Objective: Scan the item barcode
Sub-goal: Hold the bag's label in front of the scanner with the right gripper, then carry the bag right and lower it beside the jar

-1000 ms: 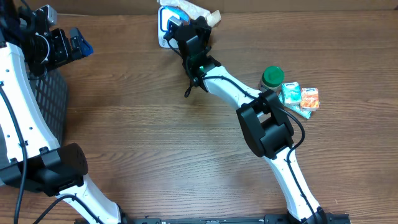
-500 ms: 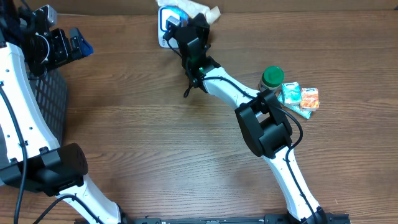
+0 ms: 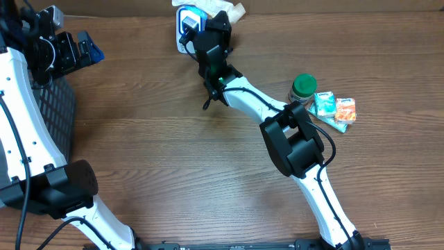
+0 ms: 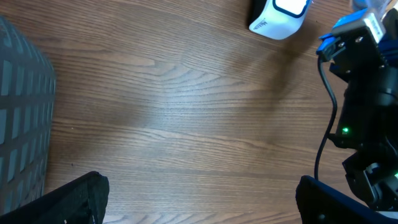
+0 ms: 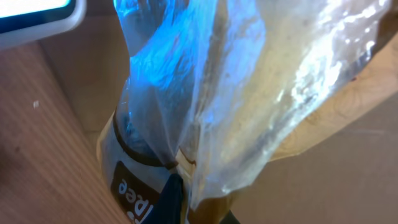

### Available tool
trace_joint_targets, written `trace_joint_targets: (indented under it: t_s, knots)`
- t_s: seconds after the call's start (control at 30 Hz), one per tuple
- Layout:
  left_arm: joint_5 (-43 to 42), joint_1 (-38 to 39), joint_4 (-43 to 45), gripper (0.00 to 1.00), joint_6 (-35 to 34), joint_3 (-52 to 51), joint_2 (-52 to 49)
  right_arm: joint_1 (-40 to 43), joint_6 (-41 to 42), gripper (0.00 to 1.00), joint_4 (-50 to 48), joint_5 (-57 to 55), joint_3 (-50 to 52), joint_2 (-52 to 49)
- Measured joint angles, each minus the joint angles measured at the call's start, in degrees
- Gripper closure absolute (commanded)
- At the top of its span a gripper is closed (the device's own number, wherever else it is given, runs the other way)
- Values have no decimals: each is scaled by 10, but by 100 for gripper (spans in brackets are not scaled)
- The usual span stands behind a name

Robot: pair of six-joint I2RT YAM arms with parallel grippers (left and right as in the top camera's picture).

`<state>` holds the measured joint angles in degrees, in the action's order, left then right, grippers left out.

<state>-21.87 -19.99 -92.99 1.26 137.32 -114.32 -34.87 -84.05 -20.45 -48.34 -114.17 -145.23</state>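
My right gripper lifts the item away from the scanner next, then lowers it back beside the green-lidded jar, where bare table lies open (image 3: pixel 275 74).
The item (image 5: pixel 249 81) is a clear crinkled plastic bag with a brown-labelled wrapper (image 5: pixel 134 193) at its lower end. My right gripper (image 5: pixel 186 208) is shut on it at the bottom of the right wrist view. From overhead, the right gripper (image 3: pixel 214 31) holds the item (image 3: pixel 232 10) at the table's far edge, right beside the white scanner (image 3: pixel 185 21) with its blue-lit face. The scanner's corner (image 5: pixel 37 15) shows at the top left of the right wrist view. My left gripper (image 3: pixel 87 47) hovers open at the far left, with nothing between its fingers (image 4: pixel 74 199).
A green-lidded jar (image 3: pixel 303 87), a teal packet (image 3: pixel 323 104) and an orange packet (image 3: pixel 345 110) lie to the right of the right arm. A dark mesh basket (image 3: pixel 59 111) stands at the left edge. In the left wrist view the scanner (image 4: pixel 278 15) sits at the top.
The right gripper has carried the item a little farther back. The left arm has not moved.
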Motion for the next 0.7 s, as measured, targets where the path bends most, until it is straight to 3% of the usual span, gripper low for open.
trace_joint_targets:
  t_s: [0.13,0.37,0.53,0.7]
  knots:
    - [0,0,0,0,0,0,0,-5,15,96,48,-1,0,9]
    - [0,0,0,0,0,0,0,-12,184,96,242,2,2,127]
    - [0,0,0,0,0,0,0,-17,383,96,500,36,-2,282]
    - [0,0,0,1,0,0,0,-15,629,96,737,182,-8,405]
